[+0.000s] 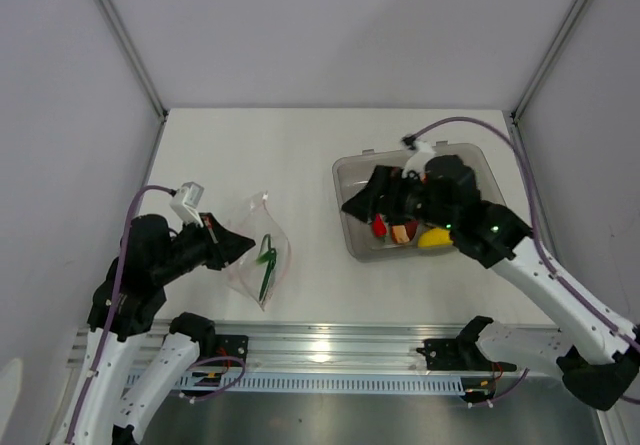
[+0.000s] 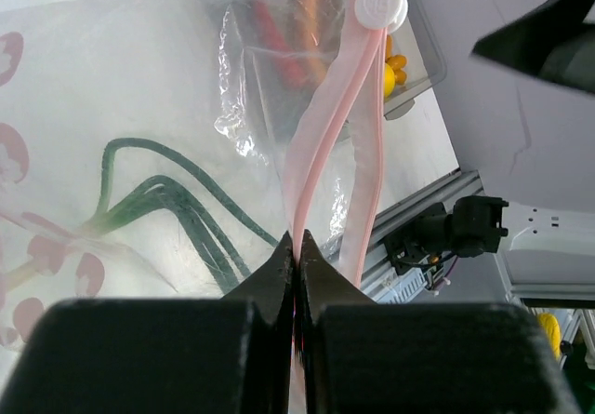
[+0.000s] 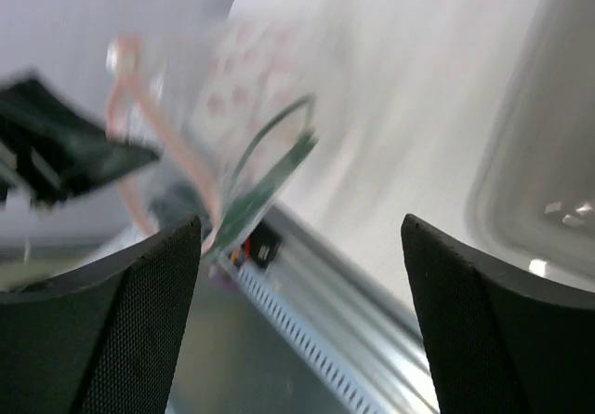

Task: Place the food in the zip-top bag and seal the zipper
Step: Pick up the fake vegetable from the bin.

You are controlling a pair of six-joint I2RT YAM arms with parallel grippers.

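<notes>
My right gripper must next turn from the bag and lower into the bin onto the orange piece's near end [image 1: 400,235], as only the scallion is bagged.
The clear zip-top bag [image 1: 262,250] lies at the left with a green scallion [image 1: 267,265] inside. My left gripper [image 1: 243,242] is shut on its pinkish zipper strip [image 2: 321,135]; the strip's white slider [image 2: 380,3] sits at its far end. The scallion [image 2: 158,200] shows through the plastic. My right gripper [image 1: 358,203] is open and empty, over the left rim of the grey bin [image 1: 470,155]. In the bin lie a red chili [image 1: 380,227], an orange piece [image 1: 402,233] and a yellow fruit [image 1: 433,237]. The right wrist view is blurred; it shows the bag [image 3: 246,98] and scallion [image 3: 270,167] ahead of the open gripper [image 3: 302,284].
The metal rail [image 1: 330,350] runs along the table's near edge, just below the bag. Enclosure walls and posts [image 1: 125,40] stand left, right and behind. The bin's corner [image 3: 548,153] sits at the right of the right wrist view.
</notes>
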